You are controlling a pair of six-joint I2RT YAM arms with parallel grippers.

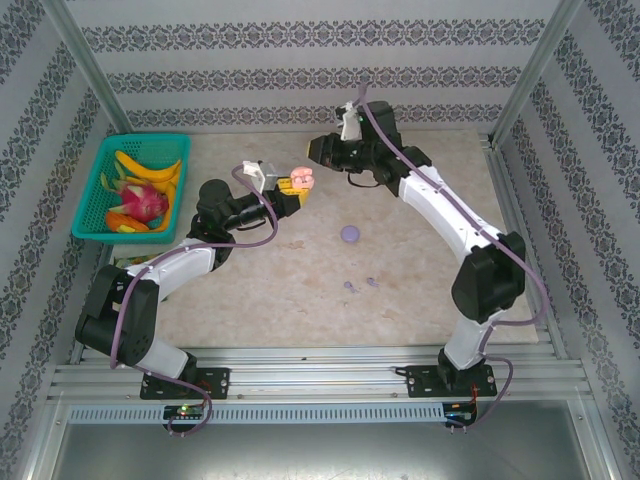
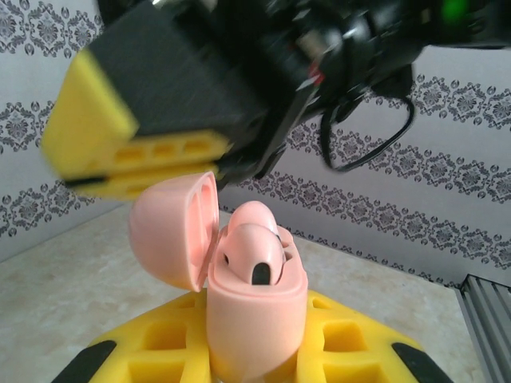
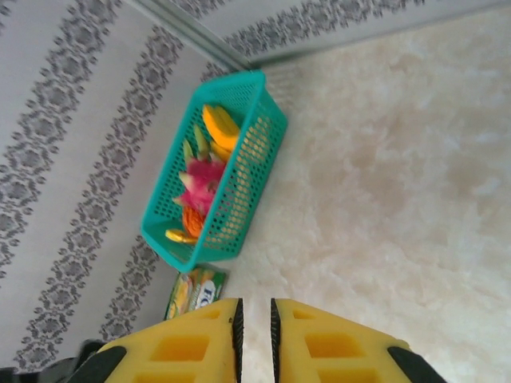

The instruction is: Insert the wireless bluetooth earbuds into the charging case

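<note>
Next, the left gripper lowers the pale pink charging case onto the tabletop near the purple disc, then releases it, since both earbuds fill its wells.
The pale pink charging case [image 2: 257, 319] stands upright with my left gripper [image 2: 255, 351] shut on it, its lid [image 2: 172, 231] swung open to the left. Two pink earbuds [image 2: 251, 243] sit in its wells. In the top view the case [image 1: 300, 179] is held above the table at the back centre. My right gripper [image 1: 320, 148] hovers just behind and above it; its yellow fingers [image 2: 112, 136] hang over the open lid. The right gripper [image 3: 255, 319] has a narrow gap with nothing in it. Two tiny purple earbuds [image 1: 350, 287] [image 1: 372, 283] lie on the table.
A round purple disc [image 1: 350, 234] lies mid-table. A teal basket [image 1: 150, 140] [image 3: 239, 199] of fruit stands at the back left, with green snack bags [image 3: 196, 291] beside it. Patterned walls and metal posts enclose the table.
</note>
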